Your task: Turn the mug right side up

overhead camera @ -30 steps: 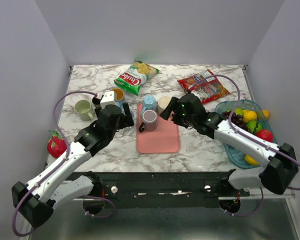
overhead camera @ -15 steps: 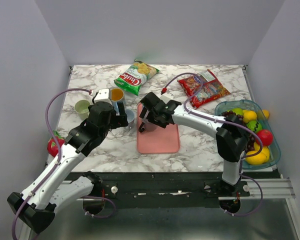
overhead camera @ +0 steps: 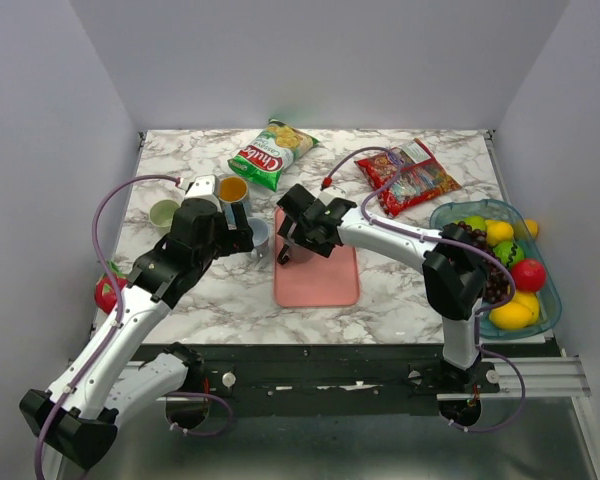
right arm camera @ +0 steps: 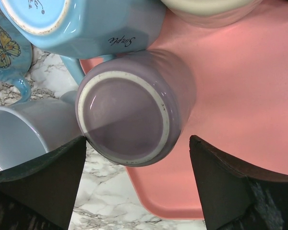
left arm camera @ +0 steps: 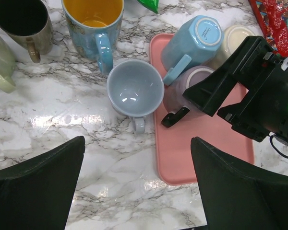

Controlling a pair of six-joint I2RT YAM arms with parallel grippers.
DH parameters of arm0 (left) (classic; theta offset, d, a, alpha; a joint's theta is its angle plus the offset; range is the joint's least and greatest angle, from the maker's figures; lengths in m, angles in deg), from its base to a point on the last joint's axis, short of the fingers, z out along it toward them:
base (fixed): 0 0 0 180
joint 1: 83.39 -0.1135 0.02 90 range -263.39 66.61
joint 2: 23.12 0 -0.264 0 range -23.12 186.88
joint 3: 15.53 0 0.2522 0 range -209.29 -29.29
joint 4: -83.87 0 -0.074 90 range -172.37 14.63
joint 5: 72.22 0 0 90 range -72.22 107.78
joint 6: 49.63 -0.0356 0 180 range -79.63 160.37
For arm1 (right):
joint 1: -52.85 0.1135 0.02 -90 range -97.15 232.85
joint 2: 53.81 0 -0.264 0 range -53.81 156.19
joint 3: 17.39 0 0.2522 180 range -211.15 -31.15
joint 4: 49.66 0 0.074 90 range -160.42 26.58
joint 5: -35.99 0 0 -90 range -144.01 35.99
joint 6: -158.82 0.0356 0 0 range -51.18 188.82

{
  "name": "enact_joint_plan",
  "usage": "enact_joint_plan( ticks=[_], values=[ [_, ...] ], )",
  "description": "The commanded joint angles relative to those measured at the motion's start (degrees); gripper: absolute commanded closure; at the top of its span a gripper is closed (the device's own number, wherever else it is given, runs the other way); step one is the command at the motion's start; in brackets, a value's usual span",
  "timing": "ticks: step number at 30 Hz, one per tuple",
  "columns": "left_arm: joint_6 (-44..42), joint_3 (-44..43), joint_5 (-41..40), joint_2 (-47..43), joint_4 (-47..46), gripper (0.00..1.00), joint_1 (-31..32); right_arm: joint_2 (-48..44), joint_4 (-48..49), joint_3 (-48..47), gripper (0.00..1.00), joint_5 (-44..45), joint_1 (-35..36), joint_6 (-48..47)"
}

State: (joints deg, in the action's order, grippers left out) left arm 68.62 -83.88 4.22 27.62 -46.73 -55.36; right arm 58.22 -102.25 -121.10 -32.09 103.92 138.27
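The blue-grey mug crowds the purple mug, so my right gripper moves down to it next. It nudges the purple mug toward the tray's middle and closes on its dark handle [overhead camera: 284, 255].
Three mugs stand upside down on the pink tray [left arm camera: 204, 160]: a purple mug [right arm camera: 129, 115], a light blue mug [left arm camera: 194, 38] and a cream mug [left arm camera: 236, 37]. My right gripper [right arm camera: 137, 141] hangs open just above the purple mug's base, one finger on each side, not touching it. In the top view that gripper [overhead camera: 298, 238] covers most of the purple mug. The left gripper [left arm camera: 138, 141] is open over bare marble, just in front of an upright pale blue-grey mug [left arm camera: 135, 88] beside the tray's left edge.
Upright mugs stand left of the tray: a blue one with a yellow inside [left arm camera: 93, 14], a dark one [left arm camera: 23, 19] and a green one [overhead camera: 165, 212]. Two snack bags [overhead camera: 272, 150] [overhead camera: 408, 172] lie at the back. A fruit basket [overhead camera: 460, 300] sits at the right.
My right gripper has swung left from beside the cream mug to over the purple mug. The left gripper has drawn slightly back and left. The mugs stay where they were.
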Motion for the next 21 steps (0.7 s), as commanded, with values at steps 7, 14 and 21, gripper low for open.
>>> enact_joint_plan(
  ticks=[7, 14, 21],
  values=[
    [-1.6, 2.1, 4.0, -1.9, -1.5, 0.01, -1.9, 4.2, -8.2, -6.5, 0.06, 4.5, 2.5, 0.8],
    [-2.6, 3.8, 5.7, -2.6, -2.1, 0.01, -2.9, 10.0, -12.8, -12.7, 0.09, 8.8, 4.2, 1.8],
    [-3.2, 5.0, 7.8, -2.8, -3.1, 0.01, -4.1, 11.3, -17.5, -14.3, 0.2, 11.0, 4.8, 4.9]
  ],
)
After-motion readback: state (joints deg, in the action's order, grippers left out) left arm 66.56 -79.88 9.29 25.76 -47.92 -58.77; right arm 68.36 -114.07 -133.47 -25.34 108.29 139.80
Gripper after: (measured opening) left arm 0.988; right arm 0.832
